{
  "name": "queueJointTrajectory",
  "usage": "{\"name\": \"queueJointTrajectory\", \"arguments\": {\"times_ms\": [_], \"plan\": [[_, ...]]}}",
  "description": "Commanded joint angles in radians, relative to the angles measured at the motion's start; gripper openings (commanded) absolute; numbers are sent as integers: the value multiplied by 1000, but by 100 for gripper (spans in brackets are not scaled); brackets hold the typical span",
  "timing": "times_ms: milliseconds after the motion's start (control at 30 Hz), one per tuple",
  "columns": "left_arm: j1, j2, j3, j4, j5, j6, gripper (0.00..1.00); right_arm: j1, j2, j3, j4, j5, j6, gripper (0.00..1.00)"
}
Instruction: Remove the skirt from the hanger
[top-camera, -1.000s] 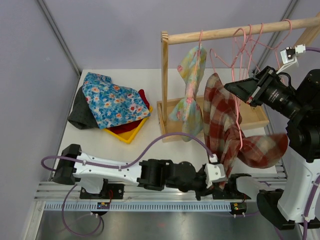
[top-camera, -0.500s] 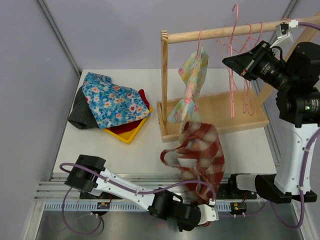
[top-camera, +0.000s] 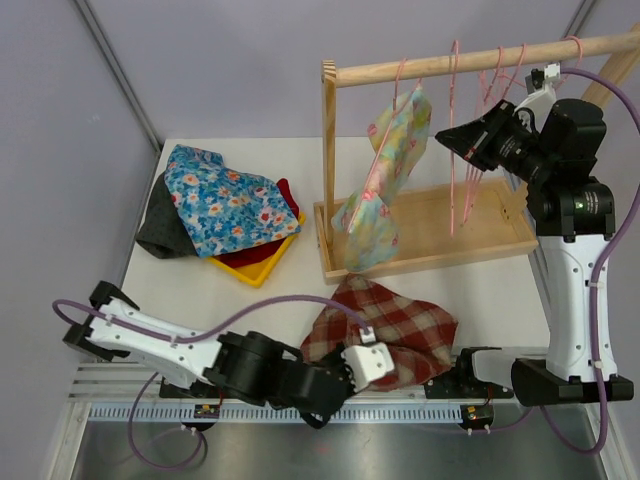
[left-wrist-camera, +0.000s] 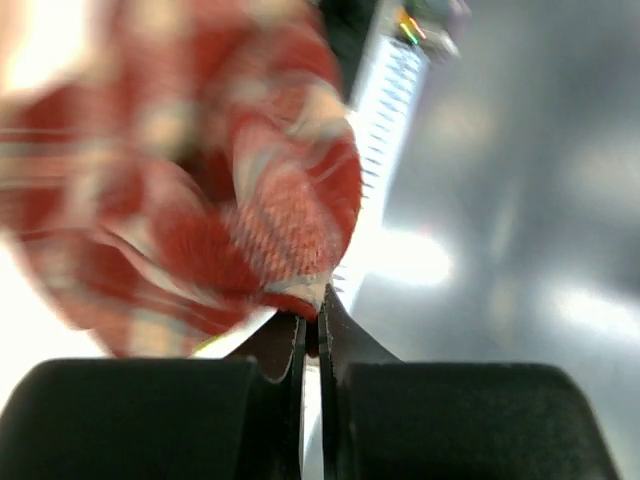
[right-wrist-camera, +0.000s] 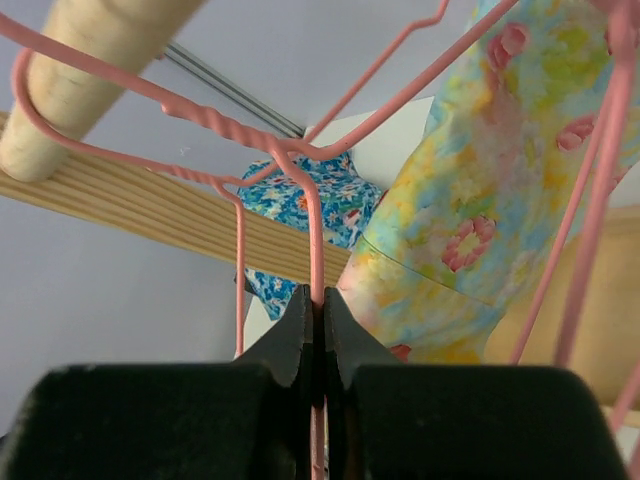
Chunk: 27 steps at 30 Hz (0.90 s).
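The hanger's hook is slightly above the wooden bar (top-camera: 440, 67), so my right gripper should lower the bare hanger a little, rest it there and open.
The red plaid skirt (top-camera: 405, 328) lies crumpled on the table near the front edge, off any hanger. My left gripper (left-wrist-camera: 312, 318) is shut on a fold of the skirt's (left-wrist-camera: 210, 190) edge; in the top view its fingers are hidden under the cloth beside the white wrist block. The bare pink wire hanger (top-camera: 452, 185) hangs down from the wooden rail (top-camera: 440, 67). Up by the rail, my right gripper (top-camera: 443, 137) is shut on the hanger (right-wrist-camera: 315, 225); the wire runs between its fingertips (right-wrist-camera: 318, 300) and the hook curls over the rail (right-wrist-camera: 90, 60).
A yellow floral garment (top-camera: 385, 175) hangs on another pink hanger left of mine. Several more bare pink hangers (top-camera: 500, 80) hang to the right. The rack's wooden base tray (top-camera: 500, 235) sits below. A pile of blue floral clothes (top-camera: 215, 205) lies on a yellow tray (top-camera: 258, 272) at left.
The skirt came off the hanger and went down with my left gripper to the table's front edge. My right gripper carried the bare hanger down onto the rail.
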Motion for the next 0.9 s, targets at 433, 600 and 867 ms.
{"name": "queueJointTrajectory", "arguments": {"times_ms": [433, 600, 867], "plan": [[679, -350, 201, -118, -124, 408, 0, -3, -107, -100, 29, 10, -29, 68], [1072, -243, 451, -104, 106, 529, 0, -1, -119, -78, -5, 31, -49, 98], [1437, 116, 956, -129, 35, 523, 0, -1, -231, -135, -55, 74, -92, 99]]}}
